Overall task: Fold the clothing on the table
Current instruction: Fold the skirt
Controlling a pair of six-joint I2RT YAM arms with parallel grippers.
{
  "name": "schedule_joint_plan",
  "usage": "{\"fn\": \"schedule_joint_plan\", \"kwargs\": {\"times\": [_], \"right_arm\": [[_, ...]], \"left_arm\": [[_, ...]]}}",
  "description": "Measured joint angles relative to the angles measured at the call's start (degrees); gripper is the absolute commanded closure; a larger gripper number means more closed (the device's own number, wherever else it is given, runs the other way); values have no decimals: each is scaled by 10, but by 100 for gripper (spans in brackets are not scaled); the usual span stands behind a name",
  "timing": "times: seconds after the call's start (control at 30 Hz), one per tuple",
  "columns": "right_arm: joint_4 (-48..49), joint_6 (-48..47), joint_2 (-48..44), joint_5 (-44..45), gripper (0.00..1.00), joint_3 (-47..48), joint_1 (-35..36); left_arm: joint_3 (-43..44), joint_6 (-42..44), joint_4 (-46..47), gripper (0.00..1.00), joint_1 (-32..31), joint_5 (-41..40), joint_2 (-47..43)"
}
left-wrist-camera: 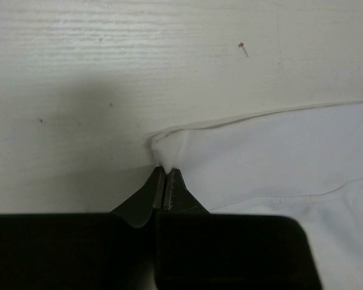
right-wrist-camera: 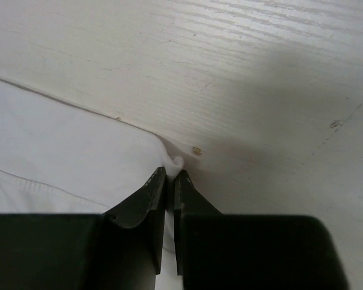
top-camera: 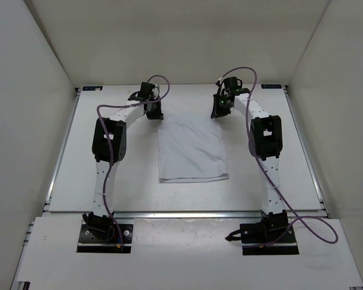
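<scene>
My right gripper raises the pinched tip next, carries it back to the clothing's middle and lowers to release, since the cloth lies outspread.
The clothing [top-camera: 191, 151], a plain white garment, lies roughly rectangular in the middle of the table [top-camera: 133, 193]. My left gripper [top-camera: 154, 114] is at its far left corner, and in the left wrist view the left gripper [left-wrist-camera: 166, 170] is shut on that pinched-up corner of the clothing [left-wrist-camera: 278, 157]. At the far right corner is my right gripper [top-camera: 218, 112]. The right wrist view shows the right gripper [right-wrist-camera: 171, 174] shut on a small bunched tip of the clothing [right-wrist-camera: 60, 151].
White walls enclose the table on the left, right and far sides. Metal edge rails [top-camera: 57, 162] run along the table's sides. Both arm bases [top-camera: 106, 232] sit at the near edge with purple cables [top-camera: 314, 226] looping beside them.
</scene>
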Motion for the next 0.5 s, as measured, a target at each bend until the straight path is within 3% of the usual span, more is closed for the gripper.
{"fn": "schedule_joint_plan", "kwargs": {"times": [0.27,0.5], "right_arm": [[-16,2,0,-23,100,49,-21],[-28,-1,-67,-21,100,186,-45]], "left_arm": [[60,-11,-23,100,0,21,23],[206,-14,-25,100,4,41,-5]]}}
